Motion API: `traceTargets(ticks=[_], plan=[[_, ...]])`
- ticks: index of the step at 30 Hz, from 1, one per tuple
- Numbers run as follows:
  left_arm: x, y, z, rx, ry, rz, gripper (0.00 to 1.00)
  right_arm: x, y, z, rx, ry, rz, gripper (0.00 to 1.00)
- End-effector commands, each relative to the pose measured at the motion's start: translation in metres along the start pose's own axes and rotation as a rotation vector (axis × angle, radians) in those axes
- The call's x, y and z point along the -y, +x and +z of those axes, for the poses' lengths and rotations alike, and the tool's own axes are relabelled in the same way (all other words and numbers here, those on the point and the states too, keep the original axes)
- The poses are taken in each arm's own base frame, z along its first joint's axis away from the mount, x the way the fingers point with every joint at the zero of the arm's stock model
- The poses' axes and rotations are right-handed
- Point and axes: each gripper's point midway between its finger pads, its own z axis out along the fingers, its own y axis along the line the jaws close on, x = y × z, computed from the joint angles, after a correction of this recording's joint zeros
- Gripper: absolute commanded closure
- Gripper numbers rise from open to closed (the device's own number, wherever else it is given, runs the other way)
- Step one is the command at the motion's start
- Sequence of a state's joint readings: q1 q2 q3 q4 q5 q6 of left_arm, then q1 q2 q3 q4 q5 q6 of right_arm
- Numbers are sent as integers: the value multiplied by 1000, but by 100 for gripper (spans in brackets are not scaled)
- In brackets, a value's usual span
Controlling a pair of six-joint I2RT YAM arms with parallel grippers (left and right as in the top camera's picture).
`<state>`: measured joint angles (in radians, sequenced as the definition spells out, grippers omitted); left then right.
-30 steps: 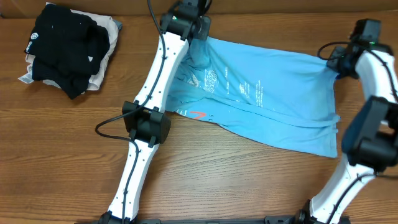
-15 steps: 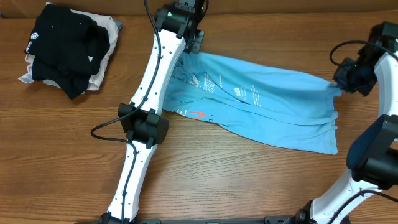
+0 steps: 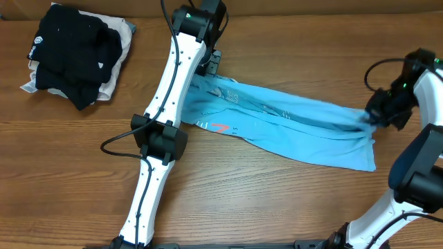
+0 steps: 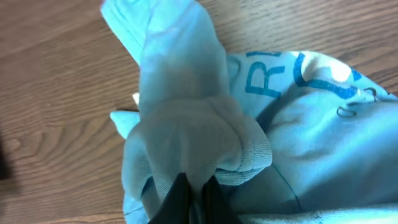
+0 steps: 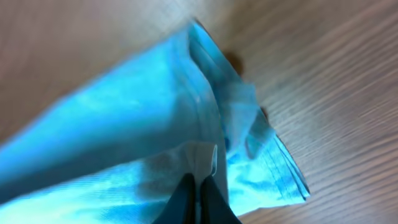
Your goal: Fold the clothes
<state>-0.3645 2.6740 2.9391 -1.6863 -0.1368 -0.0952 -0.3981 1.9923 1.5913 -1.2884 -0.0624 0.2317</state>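
The fabric by the red mark (image 3: 206, 108) is below and back of the left gripper, so the robot's left gripper will next move back and down to let go of the raised fold there.
The light sky-blue T-shirt (image 3: 291, 124) lies stretched across the table's middle, with white lettering and a red mark near its left front edge. My left gripper (image 3: 210, 66) is shut on the shirt's far-left edge; in the left wrist view the fingers (image 4: 193, 199) pinch a bunched fold of the shirt (image 4: 186, 118). My right gripper (image 3: 368, 116) is shut on the shirt's right edge; in the right wrist view the fingers (image 5: 196, 199) pinch a layer of the blue fabric (image 5: 124, 130). The far edge is lifted and drawn toward the front.
A black garment (image 3: 73, 48) with a small white logo lies heaped on a beige cloth (image 3: 121, 52) at the far left. The left arm (image 3: 160, 138) crosses over the shirt's left end. The wooden table (image 3: 277, 200) runs under it all.
Both grippers have pulled the shirt's far edge toward the front, so the blue spread has narrowed into a thinner band. The right gripper moved down, back toward me.
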Motion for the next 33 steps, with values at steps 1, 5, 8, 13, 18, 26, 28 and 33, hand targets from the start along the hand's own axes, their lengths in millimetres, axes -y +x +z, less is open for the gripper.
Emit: traceTargets(ticks=[1,5,8,13,18,26,28,33], plan=[[-1,10,-3,-38,26,-21,96,22,9,13,-17,14,50,96],[4,33,24,-163,27,-7,96,34,12,21,-37,4,87,96],[4,50,41,-246,15,5,94,36,11,21,-36,-7,89,94],[-11,60,51,-294,-51,12,0,34,10,21,-31,-10,87,80],[-21,52,38,-249,-55,-18,0,32,10,21,-32,-23,87,42],[-38,13,-58,48,-1,-141,0,10,17,14,-86,-236,43,25],[-38,7,-90,133,39,-162,0,2,19,10,-92,-294,10,23],[-43,9,-155,282,74,-177,0,-6,21,-11,-43,-346,-60,22]])
